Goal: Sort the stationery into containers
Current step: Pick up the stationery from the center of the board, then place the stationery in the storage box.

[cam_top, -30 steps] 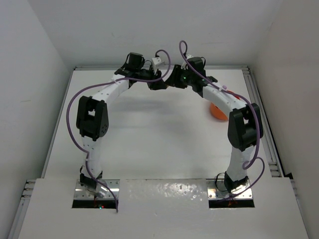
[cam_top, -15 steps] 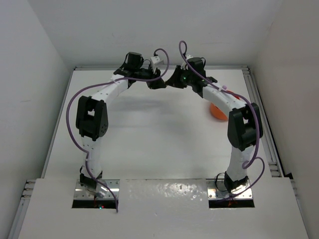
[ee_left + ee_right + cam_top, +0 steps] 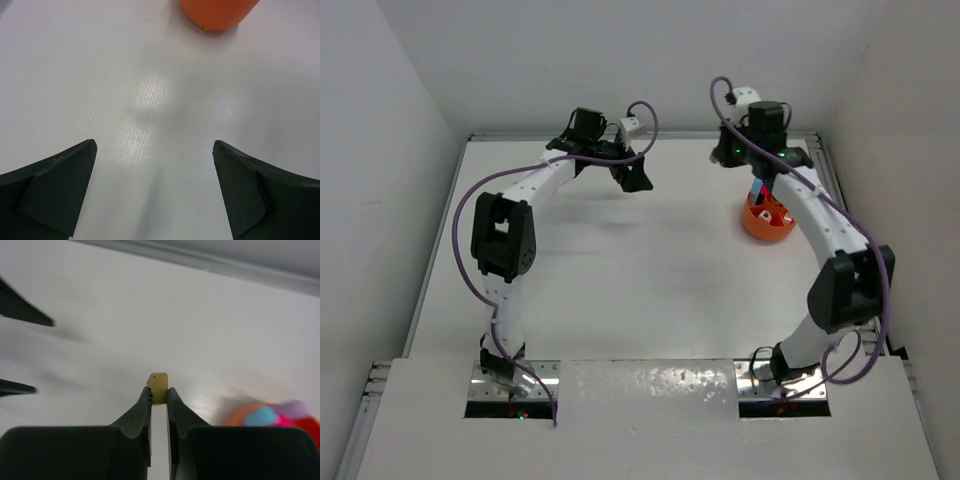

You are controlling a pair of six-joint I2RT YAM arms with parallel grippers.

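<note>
My right gripper turns and carries the block (image 3: 159, 380) to the right in the top view, over the orange tub's far side next, since the tub holds stationery.
A small beige block (image 3: 159, 380) sits pinched between the tips of my right gripper (image 3: 159, 393), which is shut on it. In the top view the right gripper (image 3: 756, 180) hangs over bare table, behind and left of the round orange tub (image 3: 756, 230), which holds pink and white stationery. The tub (image 3: 240, 416) shows blurred at the lower right of the right wrist view, with blue and pink pieces in it. My left gripper (image 3: 637, 180) stands wide open over bare table, nothing between its fingers (image 3: 60, 185). The orange tub (image 3: 220, 12) lies ahead of it.
The left gripper's black fingertips (image 3: 25, 315) show at the left edge of the right wrist view. A raised rail (image 3: 840, 200) runs along the table's right side, close to the tub. White walls enclose the back and sides.
The two grippers were together at the back middle. The left gripper has opened, and the right arm has swung right towards the tub with the beige block in its jaws.
</note>
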